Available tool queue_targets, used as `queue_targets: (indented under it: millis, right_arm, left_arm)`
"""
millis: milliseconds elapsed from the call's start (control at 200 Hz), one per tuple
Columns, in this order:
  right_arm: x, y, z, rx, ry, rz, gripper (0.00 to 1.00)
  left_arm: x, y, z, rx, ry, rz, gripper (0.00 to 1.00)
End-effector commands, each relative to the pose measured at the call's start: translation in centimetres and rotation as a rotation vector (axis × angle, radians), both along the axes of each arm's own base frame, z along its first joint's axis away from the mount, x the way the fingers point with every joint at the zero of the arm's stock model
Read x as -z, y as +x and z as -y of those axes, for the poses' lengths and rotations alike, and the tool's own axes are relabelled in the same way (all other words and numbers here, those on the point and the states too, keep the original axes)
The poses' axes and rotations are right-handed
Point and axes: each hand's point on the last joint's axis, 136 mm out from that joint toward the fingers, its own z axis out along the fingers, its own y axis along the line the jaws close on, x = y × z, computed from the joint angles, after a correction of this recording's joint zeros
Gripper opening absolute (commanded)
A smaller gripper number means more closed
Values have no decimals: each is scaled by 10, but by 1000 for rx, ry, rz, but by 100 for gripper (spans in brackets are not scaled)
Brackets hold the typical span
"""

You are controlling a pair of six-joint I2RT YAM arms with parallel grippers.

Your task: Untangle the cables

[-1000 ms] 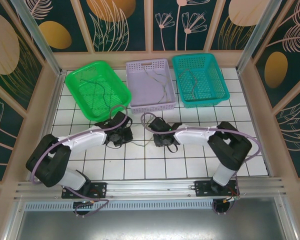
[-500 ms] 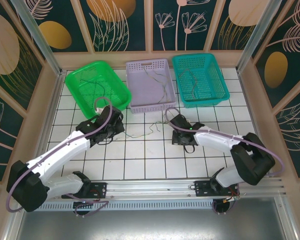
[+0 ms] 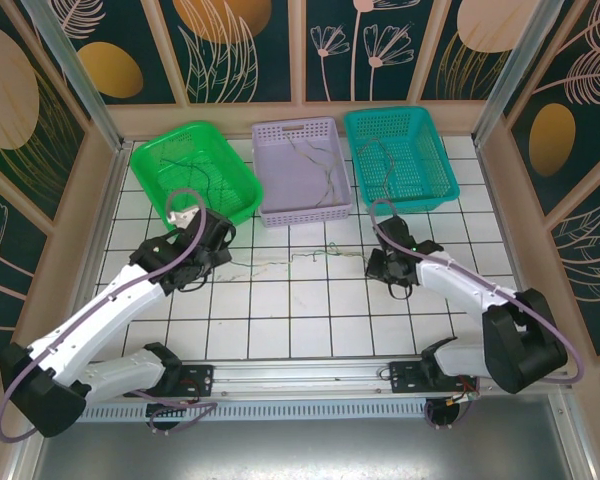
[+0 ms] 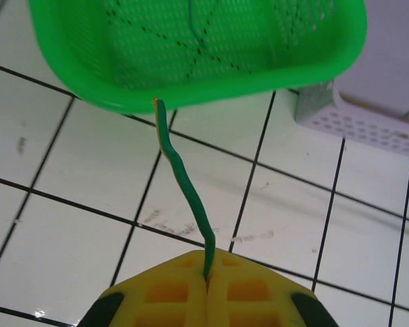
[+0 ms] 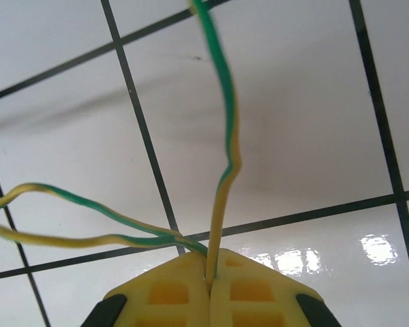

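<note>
I will next carry the yellow-green cables up and toward my left gripper with my right gripper, so that they slacken before I release them.
Thin cables [image 3: 290, 261] run in a loose line across the white tiles between my two grippers. My left gripper [image 3: 218, 258] is shut on a green cable [image 4: 184, 184], which rises from the yellow fingertips toward the green basket [image 4: 191, 92]. The right gripper [image 3: 378, 262] is shut on yellow-green cables [image 5: 225, 157]. One of them stands up from the jaws and two strands [image 5: 88, 218] trail off to the left. In the wrist views the left gripper [image 4: 208, 272] and the right gripper [image 5: 210, 272] each have their jaws pressed together round the wire.
Three baskets line the back of the table: green [image 3: 145, 160], purple [image 3: 300, 215] and teal [image 3: 405, 205], each with a few loose wires inside. The purple basket's corner [image 4: 368, 116] stands just right of the green one. The wooden walls close in on both sides.
Both arms have swung apart, the left gripper to the left and the right gripper to the right, and the cables are drawn out between them. The right gripper has shut.
</note>
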Motion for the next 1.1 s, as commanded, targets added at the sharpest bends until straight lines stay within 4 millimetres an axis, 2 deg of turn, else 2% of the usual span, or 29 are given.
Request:
queue_targets:
  millis: [0, 130, 275, 405, 500, 546, 586, 661, 691, 751, 786, 901, 1016, 1096]
  right_arm:
    - [16, -20, 39, 100, -96, -76, 0]
    - [15, -18, 43, 118, -84, -75, 0]
    - [8, -14, 43, 122, -76, -55, 0]
    - [7, -15, 52, 164, -81, -53, 0]
    - [6, -12, 52, 191, -28, -49, 0]
    - [2, -6, 45, 178, 8, -21, 0]
    - [-3, -1, 27, 119, 86, -1, 0]
    - [-12, 3, -4, 8, 167, 24, 0]
    - [-15, 2, -15, -34, 173, 34, 0]
    - [-24, -3, -42, -136, 216, 65, 0]
    - [-30, -8, -58, -195, 255, 87, 0]
    - [-58, -30, -107, -374, 432, 167, 0]
    - [-73, -45, -127, -457, 526, 193, 0]
    - [-76, -45, -128, -450, 527, 189, 0]
  left_arm:
    - [-14, -13, -48, -107, 193, 13, 0]
    - [-19, -17, -57, -130, 217, 22, 0]
    - [-31, -19, -74, -166, 300, 48, 0]
    - [-44, -19, -89, -189, 349, 68, 0]
    - [-46, -17, -87, -182, 324, 74, 0]
    - [-41, -11, -72, -132, 265, 73, 0]
    - [-32, -4, -52, -53, 198, 73, 0]
    - [-17, 8, 7, 113, -61, 84, 0]
    - [-3, 6, 29, 168, -162, 61, 0]
    - [6, 5, 66, 234, -337, 53, 0]
    - [14, 1, 77, 237, -378, 35, 0]
    - [15, -1, 123, 307, -537, 53, 0]
    - [24, -4, 149, 348, -560, 28, 0]
    - [31, -5, 155, 358, -530, 9, 0]
